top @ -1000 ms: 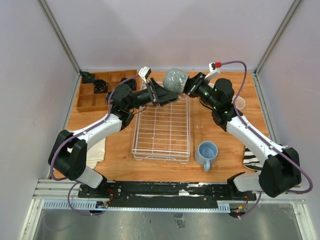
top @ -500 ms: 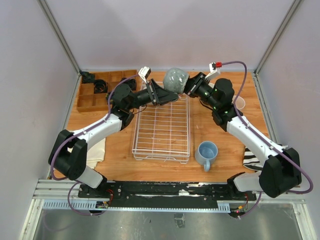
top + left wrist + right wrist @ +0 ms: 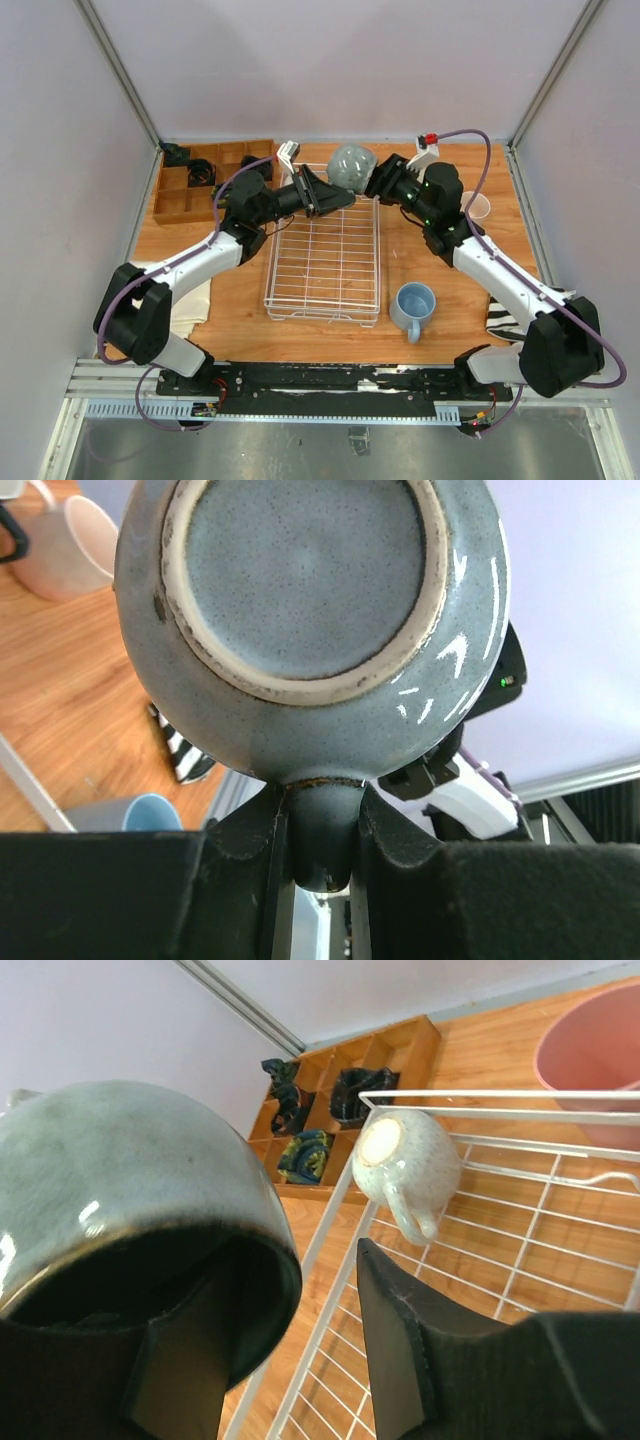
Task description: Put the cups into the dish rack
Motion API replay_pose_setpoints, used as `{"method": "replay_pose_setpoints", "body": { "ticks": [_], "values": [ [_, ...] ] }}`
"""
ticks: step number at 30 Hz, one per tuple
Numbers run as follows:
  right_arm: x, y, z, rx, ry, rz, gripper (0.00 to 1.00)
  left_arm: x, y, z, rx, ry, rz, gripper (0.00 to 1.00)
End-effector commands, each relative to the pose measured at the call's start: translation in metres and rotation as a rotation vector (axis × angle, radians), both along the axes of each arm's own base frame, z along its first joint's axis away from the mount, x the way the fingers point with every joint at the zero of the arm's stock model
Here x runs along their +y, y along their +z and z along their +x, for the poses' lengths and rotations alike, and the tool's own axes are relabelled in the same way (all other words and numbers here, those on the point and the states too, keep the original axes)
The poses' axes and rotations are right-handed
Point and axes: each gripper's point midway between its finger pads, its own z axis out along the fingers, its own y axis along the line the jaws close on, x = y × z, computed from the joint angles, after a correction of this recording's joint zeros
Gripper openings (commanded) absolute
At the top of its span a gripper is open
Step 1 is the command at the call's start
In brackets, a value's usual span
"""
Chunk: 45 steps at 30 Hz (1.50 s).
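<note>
I will next tilt my left gripper downward, lower the grey-green mug opening down and release it on the dish rack's clear wires below, beside the white speckled mug.
A grey-green mug hangs above the far end of the white wire dish rack. My left gripper is shut on its handle; the left wrist view shows the mug's underside. My right gripper is open at the mug's mouth. One finger is inside the mug and the other finger stands apart from the rim. A white speckled mug lies in the rack's far corner. A light blue mug stands right of the rack. A pale pink mug stands at the right.
A brown wooden compartment tray with small black coiled objects sits at the far left. A pink cup shows at the rack's far edge. A zebra-striped cloth lies at the right and a white cloth at the left.
My right arm has shifted slightly at the mug's mouth. The mug stays aloft in the left gripper, almost unmoved.
</note>
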Motion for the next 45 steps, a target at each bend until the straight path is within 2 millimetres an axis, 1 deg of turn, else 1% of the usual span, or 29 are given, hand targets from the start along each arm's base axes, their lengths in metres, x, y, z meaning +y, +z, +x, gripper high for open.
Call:
{"method": "replay_pose_setpoints", "body": {
  "ticks": [1, 6, 8, 11, 13, 17, 20, 24, 27, 30, 31, 34, 37, 38, 43, 45],
  "values": [
    [-0.013, -0.004, -0.006, -0.030, -0.046, -0.050, 0.50, 0.011, 0.037, 0.000, -0.164, 0.096, -0.008, 0.01],
    [-0.031, -0.013, -0.009, -0.007, -0.085, -0.065, 0.53, 0.013, 0.019, 0.016, -0.147, 0.171, 0.097, 0.00],
    [-0.039, -0.017, -0.010, -0.001, -0.104, -0.089, 0.57, 0.015, 0.011, 0.025, -0.132, 0.214, 0.145, 0.00],
    [-0.056, -0.024, -0.017, 0.013, -0.149, -0.149, 0.58, 0.019, 0.000, 0.041, -0.122, 0.281, 0.234, 0.01],
    [-0.068, -0.029, -0.023, 0.020, -0.176, -0.194, 0.58, 0.023, -0.010, 0.052, -0.104, 0.333, 0.294, 0.01],
    [-0.092, -0.033, -0.043, 0.034, -0.223, -0.285, 0.58, 0.036, -0.035, 0.076, -0.048, 0.455, 0.409, 0.01],
    [-0.110, -0.029, -0.055, 0.019, -0.267, -0.345, 0.58, 0.042, -0.055, 0.092, -0.002, 0.540, 0.482, 0.01],
    [-0.127, -0.023, -0.068, 0.002, -0.306, -0.390, 0.59, 0.037, -0.075, 0.106, 0.040, 0.612, 0.599, 0.00],
    [-0.134, -0.019, -0.074, -0.005, -0.317, -0.415, 0.59, 0.028, -0.083, 0.115, 0.045, 0.657, 0.686, 0.00],
    [-0.140, -0.016, -0.080, -0.017, -0.324, -0.436, 0.59, 0.017, -0.089, 0.120, 0.040, 0.685, 0.756, 0.01],
    [-0.142, -0.015, -0.081, -0.019, -0.327, -0.443, 0.59, 0.015, -0.094, 0.121, 0.050, 0.691, 0.779, 0.00],
    [-0.145, -0.015, -0.084, -0.025, -0.332, -0.457, 0.59, 0.014, -0.102, 0.127, 0.071, 0.741, 0.828, 0.01],
    [-0.146, -0.016, -0.085, -0.024, -0.327, -0.464, 0.59, 0.018, -0.106, 0.134, 0.082, 0.804, 0.866, 0.01],
    [-0.147, -0.016, -0.085, -0.024, -0.326, -0.467, 0.59, 0.019, -0.111, 0.136, 0.089, 0.824, 0.886, 0.01],
    [-0.147, -0.017, -0.086, -0.026, -0.321, -0.468, 0.59, 0.017, -0.120, 0.147, 0.117, 0.896, 0.937, 0.00],
    [-0.149, -0.017, -0.086, -0.028, -0.322, -0.468, 0.59, 0.015, -0.127, 0.151, 0.138, 0.914, 0.958, 0.01]
  ]
}}
